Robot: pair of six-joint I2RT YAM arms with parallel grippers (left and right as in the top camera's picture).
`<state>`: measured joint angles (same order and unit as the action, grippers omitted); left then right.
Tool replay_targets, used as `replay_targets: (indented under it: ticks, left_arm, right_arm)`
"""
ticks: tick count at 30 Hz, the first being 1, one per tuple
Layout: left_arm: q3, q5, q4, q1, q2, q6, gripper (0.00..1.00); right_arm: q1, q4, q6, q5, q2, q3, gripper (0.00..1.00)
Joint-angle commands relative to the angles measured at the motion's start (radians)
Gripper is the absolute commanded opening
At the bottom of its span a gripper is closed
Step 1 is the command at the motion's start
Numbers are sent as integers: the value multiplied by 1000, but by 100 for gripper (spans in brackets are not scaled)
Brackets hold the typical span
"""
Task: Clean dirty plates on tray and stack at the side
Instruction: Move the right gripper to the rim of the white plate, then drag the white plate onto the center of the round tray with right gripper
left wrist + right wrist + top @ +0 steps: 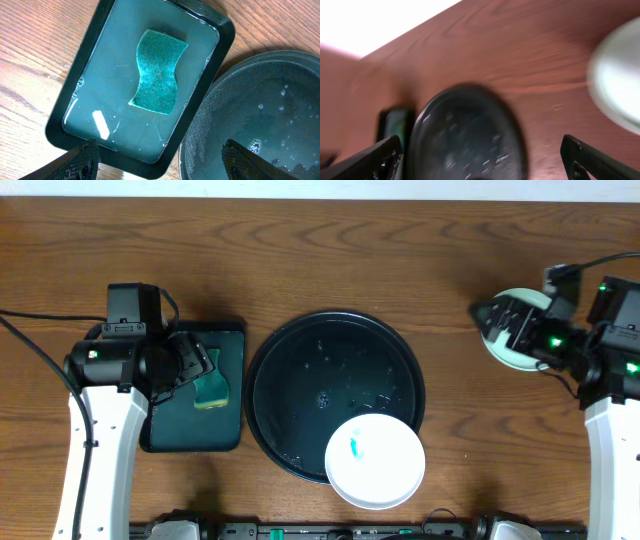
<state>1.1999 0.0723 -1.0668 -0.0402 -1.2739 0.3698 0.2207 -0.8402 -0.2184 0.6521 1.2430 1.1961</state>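
I should bring my right gripper back and down onto the smeared plate's wood-side rim [421,465], as that is below the gripper, to its left in the overhead view.
The large round black tray [300,370] lies wet at the table's middle. A white plate [385,470] with a small teal smear rests on its front right rim. A pale plate [511,358] lies on the bare wood at the right, partly hidden under my right gripper [494,322]. That gripper is open and empty; its wrist view is blurred, with the tray [465,135] ahead and the plate [620,75] at the right edge. My left gripper [203,366] hovers open and empty over the near end of a green tray [75,85], its fingertips [75,162] wide apart.
A teal sponge [157,72] lies in shallow water in the dark-green rectangular tray [190,435], left of the black tray [260,100]. A black cable [30,345] runs across the left of the table. Bare wood spans the back.
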Motion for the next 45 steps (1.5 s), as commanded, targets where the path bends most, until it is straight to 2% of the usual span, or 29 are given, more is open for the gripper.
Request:
replay_targets:
  ticks: [1, 6, 8, 10, 11, 13, 14, 15, 17, 18, 21, 24, 26, 32, 37, 42, 45]
  left_arm:
    - [-5, -2, -2, -2, -8, 9, 79]
    - [-5, -2, -2, -2, -7, 9, 79]
    - [-5, -2, -2, -2, -8, 8, 79]
    - [-5, -2, -2, -2, -8, 9, 79]
    - [-5, -2, -2, -3, -8, 9, 79]
    - [-5, -2, -2, -2, -8, 9, 79]
    - [-5, -2, -2, -2, -8, 8, 79]
    - [-5, -2, -2, -2, -8, 8, 79]
    - [-5, -2, -2, -2, -8, 9, 79]
    - [-5, -2, -2, -2, -8, 8, 79]
    - [-5, -3, -2, -2, -8, 8, 79]
    - [-5, -2, -3, -3, -8, 8, 79]
    - [-5, -2, -3, -3, -8, 8, 79]
    - [-5, -2, -2, -2, -8, 8, 79]
    - [-5, -2, -2, -2, -8, 8, 79]
    - [-5, -2, -2, -3, -8, 8, 79]
    - [-5, -2, -2, -2, -8, 8, 79]
  right_arm:
    - [-53, -61, 94, 188, -6, 6, 99]
    - [-139, -235, 86, 127, -6, -1, 99]
    - [-172, -325, 26, 8, -6, -1, 96]
    - [-206, -420, -87, -184, -6, -2, 97]
    - [-220, -463, -154, -282, -6, -3, 87]
    - [-245, -534, -247, -402, -6, -6, 59]
    - [-257, -554, -251, -417, -6, -8, 57]
    - [-269, -572, -245, -416, -6, -11, 60]
    - [-297, -603, -257, -415, -6, -21, 77]
    - [-313, -615, -275, -415, -6, -29, 79]
    - [-363, -642, -365, -415, -6, -74, 77]
    - [-410, -650, -446, -410, -6, -160, 58]
    - [-444, -638, -467, -395, -6, -232, 52]
    - [-534, -531, -493, -289, -6, -399, 56]
    - [-583, -423, -526, -281, -6, -460, 52]
    - [-589, -340, -545, -280, -6, -516, 62]
    - [-589, -292, -567, -277, -6, -565, 59]
